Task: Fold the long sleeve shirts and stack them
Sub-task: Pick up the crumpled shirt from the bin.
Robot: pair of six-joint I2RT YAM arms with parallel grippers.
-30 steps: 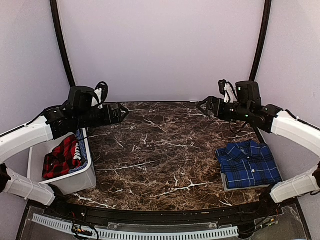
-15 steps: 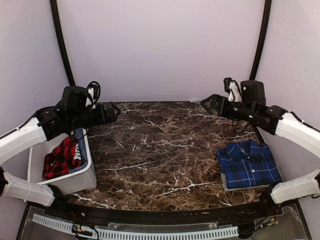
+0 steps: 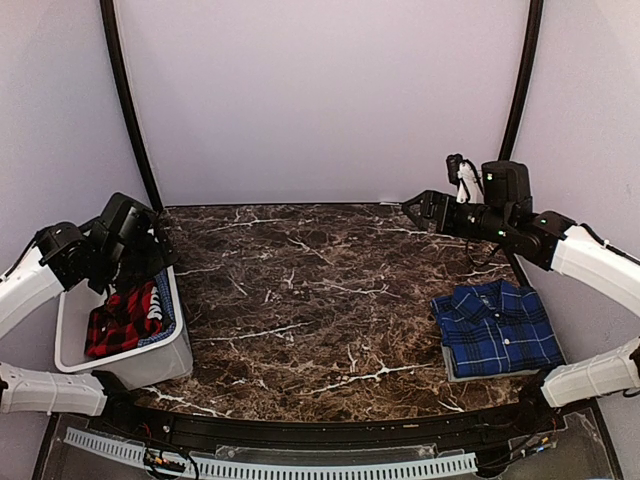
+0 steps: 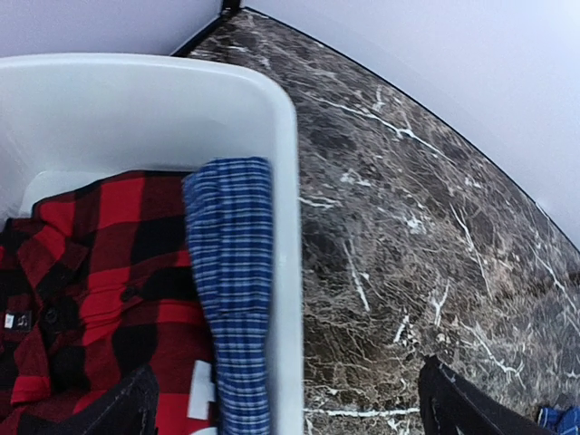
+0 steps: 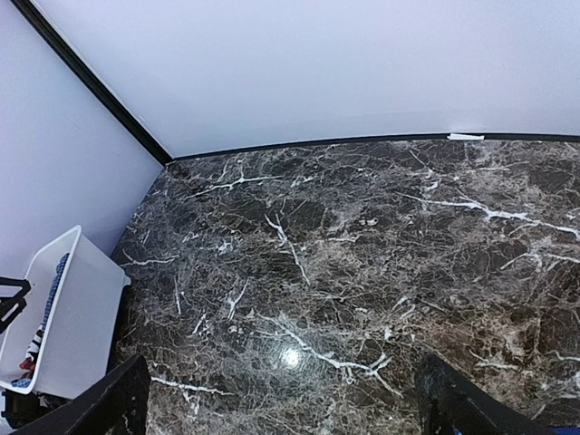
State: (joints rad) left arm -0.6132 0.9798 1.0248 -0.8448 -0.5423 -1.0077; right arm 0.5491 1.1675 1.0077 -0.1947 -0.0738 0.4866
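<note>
My left gripper moves to the left in its wrist view and down onto the black check by a button point(image 4: 136, 344) next, with the bin's rim point(image 4: 283, 181) under its fingers.
The red-and-black checked shirt point(image 3: 122, 320) lies crumpled in a white bin point(image 3: 150, 365) at the left; it also shows in the left wrist view point(image 4: 82, 272). A blue plaid cloth point(image 4: 231, 272) lies beside it along the bin's right wall. The blue-and-navy plaid shirt point(image 3: 497, 327) lies folded on the table at the right. My left gripper point(image 3: 158, 255) hangs open and empty above the bin's right rim point(image 4: 283, 181). My right gripper point(image 3: 410, 210) is open and empty, held high over the far right of the table, away from the folded shirt.
The dark marble table point(image 3: 320, 300) runs between the bin and the folded shirt. Pale walls stand close behind and at both sides. The right wrist view shows the bin point(image 5: 77, 308) at its far left.
My left arm has swung left and pulled back, taking its gripper from over the table's far left to above the bin. My right arm shifted slightly right, then held still.
</note>
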